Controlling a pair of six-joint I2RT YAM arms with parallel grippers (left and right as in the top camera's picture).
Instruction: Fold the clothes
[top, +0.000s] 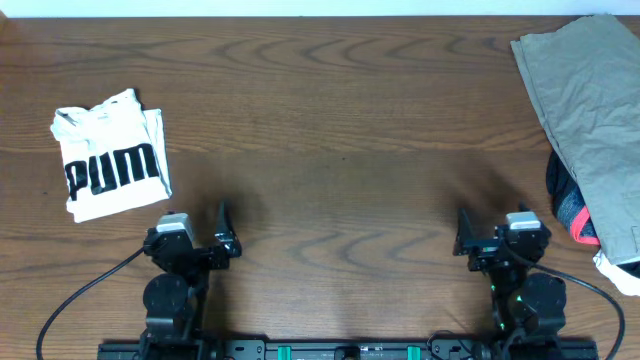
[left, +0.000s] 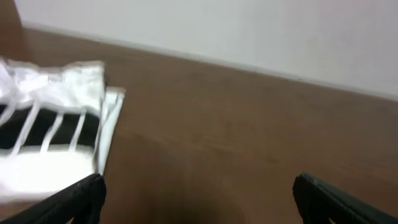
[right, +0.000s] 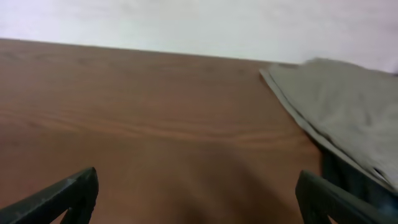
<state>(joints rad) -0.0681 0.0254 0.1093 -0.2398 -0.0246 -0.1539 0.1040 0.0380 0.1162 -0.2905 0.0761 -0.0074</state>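
My right gripper should go up toward the dark and red garment next, then come down to the edge of the khaki shorts there.
The khaki shorts lie spread at the table's far right corner, running off the right edge. In the right wrist view the shorts show ahead to the right. My right gripper is raised near the front edge, left of and nearer than the shorts, apart from them. Its jaws stand wide open over bare wood. My left gripper sits near the front left, also open with nothing in it.
A folded white T-shirt with black lettering lies at the left, just beyond the left gripper, and the T-shirt fills the left of the left wrist view. A dark and red garment and a white cloth lie under the shorts' near edge.
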